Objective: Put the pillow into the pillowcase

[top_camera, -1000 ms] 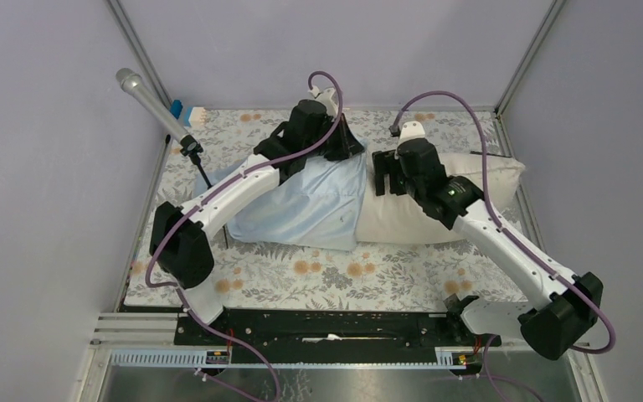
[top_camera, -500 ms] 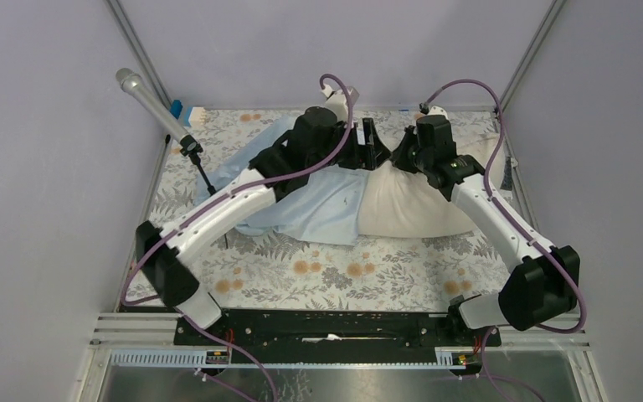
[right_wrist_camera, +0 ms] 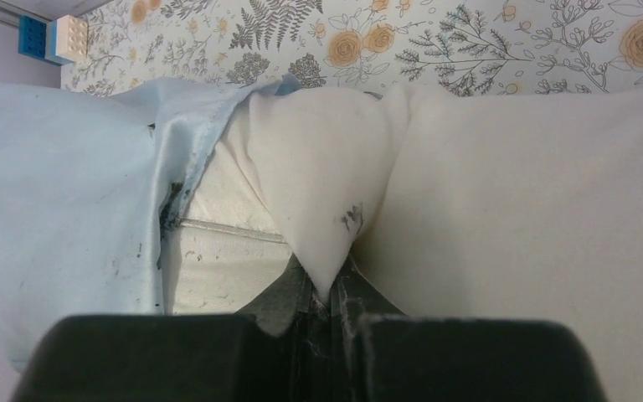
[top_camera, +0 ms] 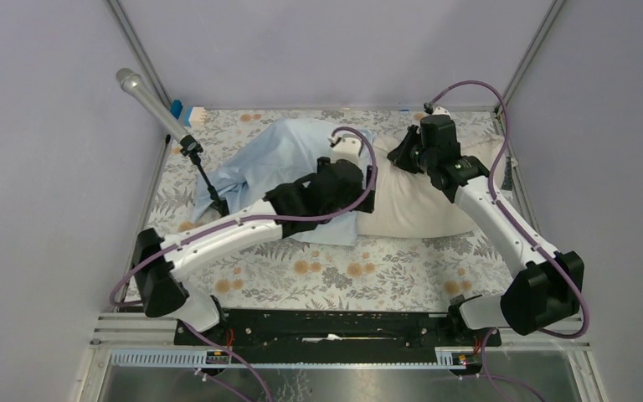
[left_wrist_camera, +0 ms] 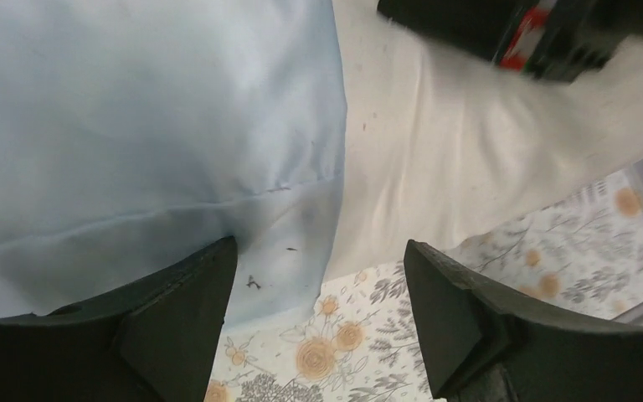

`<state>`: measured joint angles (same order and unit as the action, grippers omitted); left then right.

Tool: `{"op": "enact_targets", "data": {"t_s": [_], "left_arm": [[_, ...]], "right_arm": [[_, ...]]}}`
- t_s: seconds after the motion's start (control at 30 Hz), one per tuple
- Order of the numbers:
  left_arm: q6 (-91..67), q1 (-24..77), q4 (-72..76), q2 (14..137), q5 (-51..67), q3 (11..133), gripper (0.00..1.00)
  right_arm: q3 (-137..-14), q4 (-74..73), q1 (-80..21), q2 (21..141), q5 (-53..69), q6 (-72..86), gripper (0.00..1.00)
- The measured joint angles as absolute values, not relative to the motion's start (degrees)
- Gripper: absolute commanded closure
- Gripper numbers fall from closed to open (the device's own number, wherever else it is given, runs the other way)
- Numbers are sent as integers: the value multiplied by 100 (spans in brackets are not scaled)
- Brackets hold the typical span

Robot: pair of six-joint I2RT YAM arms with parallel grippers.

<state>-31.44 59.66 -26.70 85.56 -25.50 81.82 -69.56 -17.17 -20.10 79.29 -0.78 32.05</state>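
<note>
Next, my right gripper draws it toward the right in the top view and releases it, since the pillowcase opening stops short of the pinched peak of pillow fabric (right_wrist_camera: 328,209).
The cream pillow (top_camera: 423,205) lies on the right of the table with its left end inside the light-blue pillowcase (top_camera: 272,155). My right gripper (top_camera: 403,156) is at the pillow's far edge, by the pillowcase mouth. In the right wrist view it (right_wrist_camera: 331,289) is shut on a pinched peak of pillow (right_wrist_camera: 511,209) fabric, with the pillowcase (right_wrist_camera: 50,218) opening to the left. My left gripper (left_wrist_camera: 318,310) is open above the near hem of the pillowcase (left_wrist_camera: 134,126), where it meets the pillow (left_wrist_camera: 460,159). Nothing is between its fingers (left_wrist_camera: 176,322).
A floral table cloth (top_camera: 335,272) covers the table. A microphone (top_camera: 152,105) on a stand leans in at the far left, with blue and white blocks (right_wrist_camera: 50,38) in the far-left corner. Metal frame posts rise at both back corners.
The left gripper opened, let go of the pillowcase and swung from the far edge to the near edge. The right gripper moved to the pillow's far edge and shut on its fabric.
</note>
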Motion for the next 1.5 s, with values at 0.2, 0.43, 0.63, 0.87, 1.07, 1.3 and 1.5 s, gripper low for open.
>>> {"op": "enact_targets", "data": {"t_s": [0.2, 0.43, 0.63, 0.87, 1.07, 1.3, 1.5], "left_arm": [[-3183, 6237, -2906, 9227, -3205, 8259, 27], [-3002, 6235, -3151, 9417, -3854, 8696, 77], [-2600, 6289, -3472, 9443, -3691, 9745, 95], [-1984, 6445, -3924, 9966, -2766, 11518, 100], [-1706, 6228, -4278, 10792, -1317, 13312, 100], [-2906, 5199, -2849, 10604, 1046, 12121, 99], [-3546, 4571, -2464, 11439, 2235, 11935, 53]], "right_arm": [[-6945, -1874, -2008, 7725, 38, 3223, 100], [-6860, -2086, -2008, 7400, 97, 3223, 100], [-6827, -2340, -2008, 7120, 58, 3183, 100], [-7157, -3011, -2357, 6980, -436, 3173, 100], [-7789, -3498, -2971, 6803, -1249, 3218, 100], [-6943, -2812, -2080, 6718, -773, 3618, 100], [-6193, -1531, -1317, 7688, -233, 3968, 100]]}}
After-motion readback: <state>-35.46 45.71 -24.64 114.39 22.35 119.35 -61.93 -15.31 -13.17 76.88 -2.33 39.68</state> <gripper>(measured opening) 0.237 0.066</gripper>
